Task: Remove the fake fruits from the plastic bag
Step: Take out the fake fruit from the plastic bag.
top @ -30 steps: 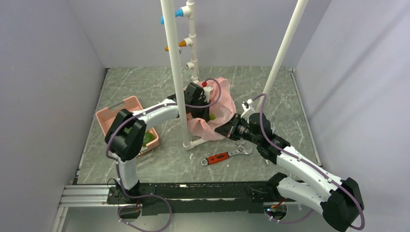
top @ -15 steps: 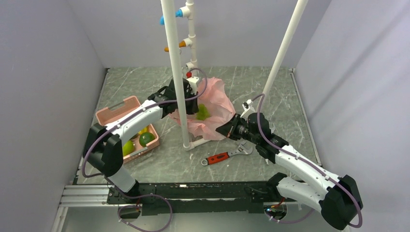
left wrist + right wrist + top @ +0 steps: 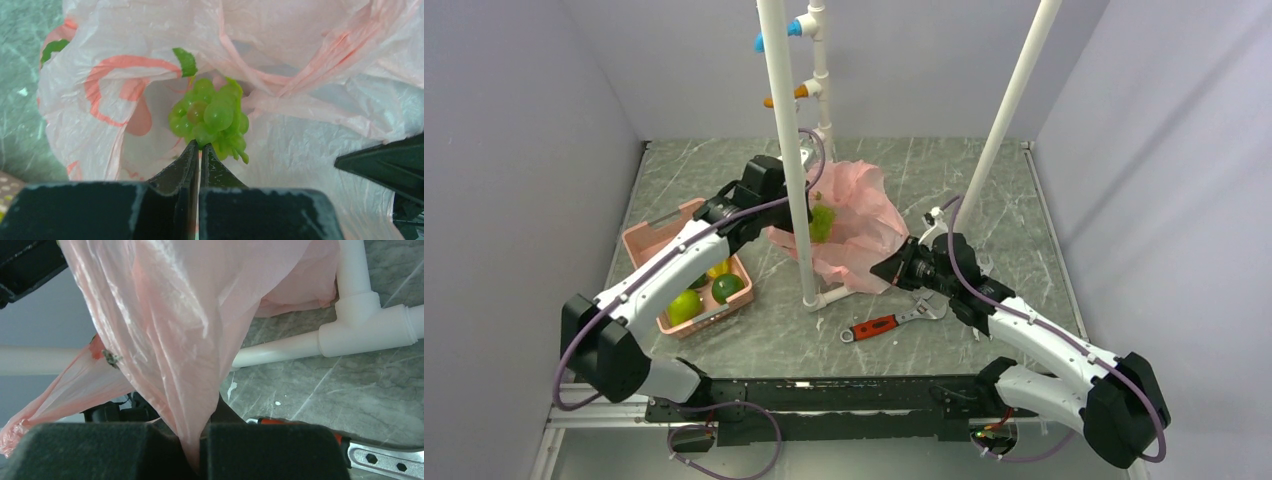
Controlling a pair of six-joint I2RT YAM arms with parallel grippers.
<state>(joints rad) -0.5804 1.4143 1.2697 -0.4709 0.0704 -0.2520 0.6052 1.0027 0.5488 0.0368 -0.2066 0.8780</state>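
Note:
The grapes (image 3: 822, 222) will next go with my left gripper over the basket's empty far end (image 3: 660, 236) and be released there, since that end of the basket is to the gripper's left in the top view.
The pink plastic bag (image 3: 869, 225) lies in the middle of the table, behind a white pipe. My left gripper (image 3: 810, 212) is shut on a bunch of green fake grapes (image 3: 822, 222) and holds it at the bag's mouth. In the left wrist view the closed fingertips (image 3: 199, 146) pinch the bottom of the grapes (image 3: 212, 117), with the bag (image 3: 300, 135) behind. My right gripper (image 3: 892, 270) is shut on the bag's near edge; in the right wrist view the pink film (image 3: 175, 315) runs down between its pads (image 3: 200, 442). Whether more fruit is inside the bag is hidden.
A rigid pink basket (image 3: 646, 240) at the left holds a yellow-green fruit (image 3: 685, 304), a green one (image 3: 727, 287) and a yellow one (image 3: 717, 268). A white pipe frame (image 3: 790, 150) stands before the bag, its foot (image 3: 829, 296) on the table. A red-handled wrench (image 3: 889, 322) lies near.
My left arm has drawn back to the left and up out of the bag with the grapes in its grip. The bag's mouth has lifted with it. The right gripper has held still.

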